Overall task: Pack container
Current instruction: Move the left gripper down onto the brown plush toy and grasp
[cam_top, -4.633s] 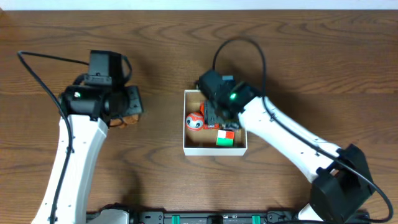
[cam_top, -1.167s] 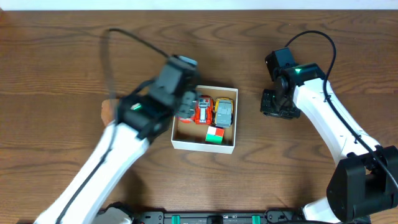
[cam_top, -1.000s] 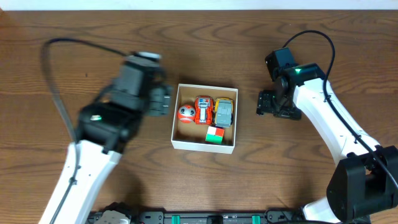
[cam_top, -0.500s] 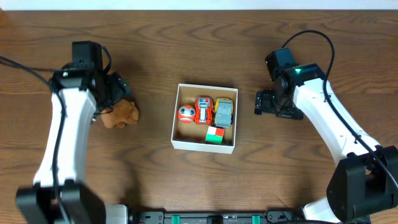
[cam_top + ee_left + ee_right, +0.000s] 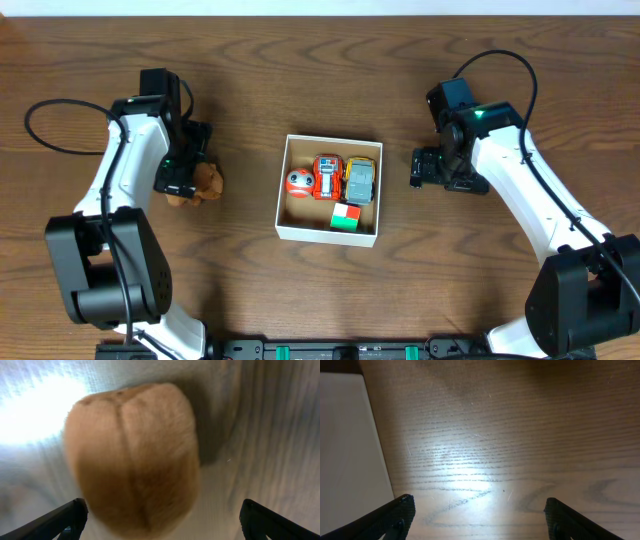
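Next, my left gripper moves down and slightly left in its wrist view and closes on the brown plush toy [image 5: 203, 183]. The toy lies below, nearer that side's finger.
The container [image 5: 327, 231], a shallow white box with a brown inside, sits mid-table. It holds a round red-and-white robot toy [image 5: 298, 181], a red car [image 5: 326, 177], a yellow-grey car [image 5: 359, 180] and a red-green-white cube [image 5: 346, 217]. A brown plush toy [image 5: 203, 183] lies on the table to its left. My left gripper [image 5: 186, 172] is open, low over the plush [image 5: 132, 455], fingers apart on either side. My right gripper [image 5: 420, 167] is open and empty over bare wood, just right of the box, whose white wall [image 5: 347, 445] shows in its view.
The table is dark wood [image 5: 320, 70]. Black cables loop off both arms, one at the far left [image 5: 40, 115] and one at the upper right [image 5: 500, 60].
The left arm swung from the box back to the left and dropped over the plush toy. The robot toy now lies in the box. The right arm pulled away right and has stayed still.
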Available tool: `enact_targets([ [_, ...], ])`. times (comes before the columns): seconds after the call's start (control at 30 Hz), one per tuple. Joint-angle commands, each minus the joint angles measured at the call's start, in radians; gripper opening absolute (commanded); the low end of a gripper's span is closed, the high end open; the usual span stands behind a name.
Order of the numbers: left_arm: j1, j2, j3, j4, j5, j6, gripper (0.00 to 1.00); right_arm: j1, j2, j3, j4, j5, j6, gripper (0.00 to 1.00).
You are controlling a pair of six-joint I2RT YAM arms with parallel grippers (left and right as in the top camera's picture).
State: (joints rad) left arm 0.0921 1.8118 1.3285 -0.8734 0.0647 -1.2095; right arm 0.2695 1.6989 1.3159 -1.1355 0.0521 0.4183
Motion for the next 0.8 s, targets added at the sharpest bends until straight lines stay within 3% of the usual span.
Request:
enact_targets([
  [0.0,0.013,0.016,0.009,0.021,-0.002,-0.05,0.98,-0.008,0.002,-0.003,-0.006,0.003,-0.025,0.86],
  [0.57,0.042,0.06,-0.005,0.003,-0.006,-0.061,1.0,-0.008,0.002,-0.003,-0.01,0.003,-0.032,0.86],
  [0.67,0.042,0.06,-0.005,-0.014,-0.009,-0.06,0.73,-0.008,0.002,-0.003,-0.01,0.003,-0.032,0.86],
  [0.77,0.042,0.06,-0.006,-0.035,-0.008,-0.06,0.6,-0.008,0.002,-0.003,-0.01,0.003,-0.032,0.86],
])
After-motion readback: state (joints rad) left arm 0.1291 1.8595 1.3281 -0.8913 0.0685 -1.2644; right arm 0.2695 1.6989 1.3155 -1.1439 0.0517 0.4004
